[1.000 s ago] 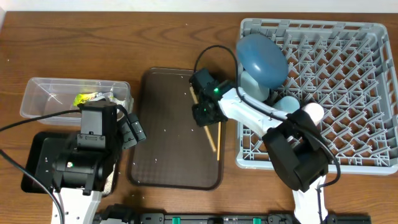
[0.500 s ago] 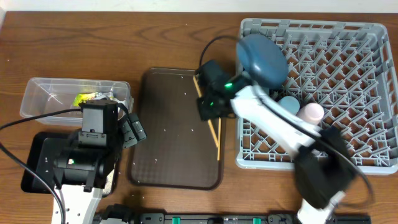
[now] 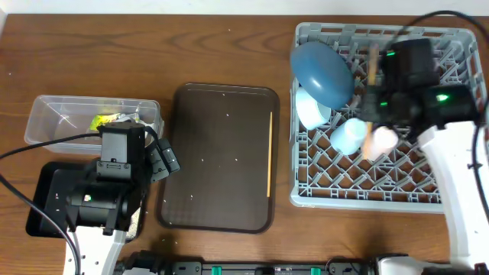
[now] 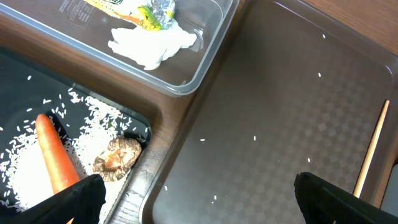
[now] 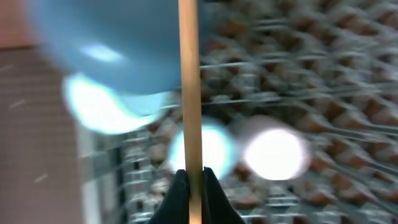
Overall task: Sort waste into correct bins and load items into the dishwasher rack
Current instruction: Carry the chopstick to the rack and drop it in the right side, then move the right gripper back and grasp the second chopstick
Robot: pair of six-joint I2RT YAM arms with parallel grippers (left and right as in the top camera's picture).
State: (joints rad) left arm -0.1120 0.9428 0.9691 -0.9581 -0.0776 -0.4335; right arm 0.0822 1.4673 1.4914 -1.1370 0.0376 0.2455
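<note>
I will move my right gripper to the right in the overhead view and down, over the empty pegs of the rack beside the pink cup, where there is room for the chopstick.
My right gripper (image 3: 380,80) is shut on one wooden chopstick (image 5: 188,87) and holds it above the grey dishwasher rack (image 3: 451,153); the view is motion-blurred. In the rack are the blue plate (image 3: 322,70), white bowl (image 3: 310,111), light-blue cup (image 3: 348,134) and pink cup (image 3: 380,140). The other chopstick (image 3: 269,153) lies on the brown serving tray (image 3: 214,168). My left gripper (image 4: 199,205) is open and empty over the tray's left edge. The clear tub (image 4: 205,59) holds the wrapper (image 4: 146,11) and tissue (image 4: 152,45). The black tray (image 4: 18,81) holds the carrot (image 4: 55,155), rice (image 4: 93,121) and brown lump (image 4: 117,154).
A few rice grains are scattered on the brown serving tray (image 4: 280,124). The clear tub (image 3: 46,114) and black tray (image 3: 42,206) sit at the left, partly under my left arm. Bare wooden table (image 3: 153,46) lies behind them.
My right arm has swung from the brown tray to above the rack, carrying one chopstick. The other chopstick stays on the tray. The left arm has not moved.
</note>
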